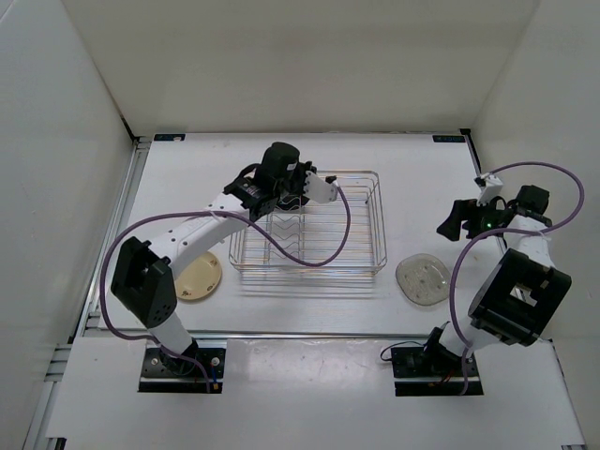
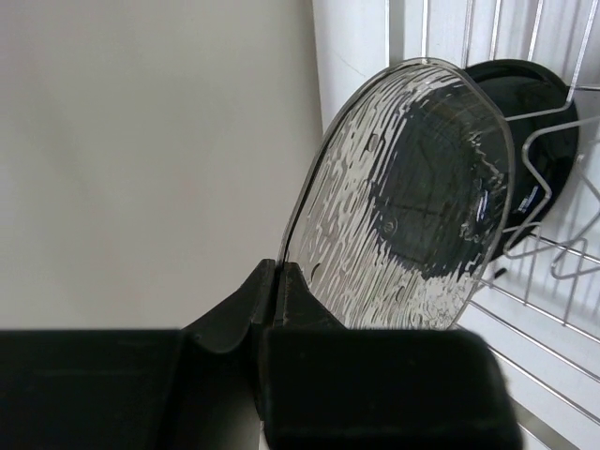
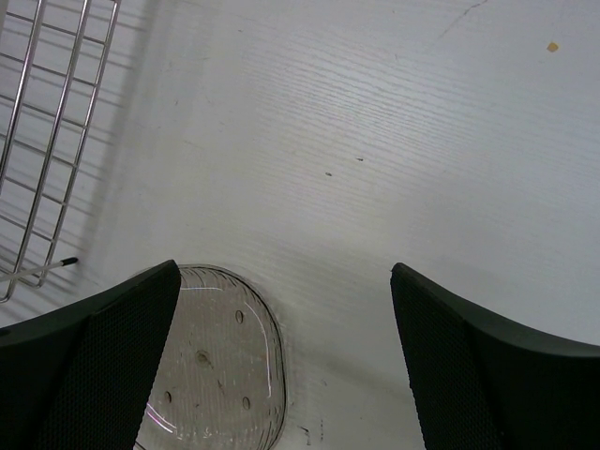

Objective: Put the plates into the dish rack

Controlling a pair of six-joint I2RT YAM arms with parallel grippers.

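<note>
My left gripper lowers the upright translucent plate, still hanging high, into the rack's wires beside the black plate next, then releases the translucent plate's rim.
My left gripper (image 2: 275,272) is shut on the rim of a translucent speckled plate (image 2: 403,197) and holds it upright over the left part of the silver wire dish rack (image 1: 361,258). A glossy black plate (image 2: 539,131) stands on edge just behind it among the rack's prongs (image 2: 548,248). In the top view my left gripper (image 1: 286,199) hides both plates. A cream-yellow plate (image 1: 199,277) lies flat on the table left of the rack. A second translucent plate (image 1: 422,279) lies flat right of the rack and also shows in the right wrist view (image 3: 211,366). My right gripper (image 3: 284,272) is open and empty above the table near it.
White walls enclose the table on the left, back and right. The rack's right corner (image 3: 42,141) shows in the right wrist view. The left arm's purple cable (image 1: 342,230) drapes over the rack. My right gripper (image 1: 453,223) hangs beyond the lying translucent plate.
</note>
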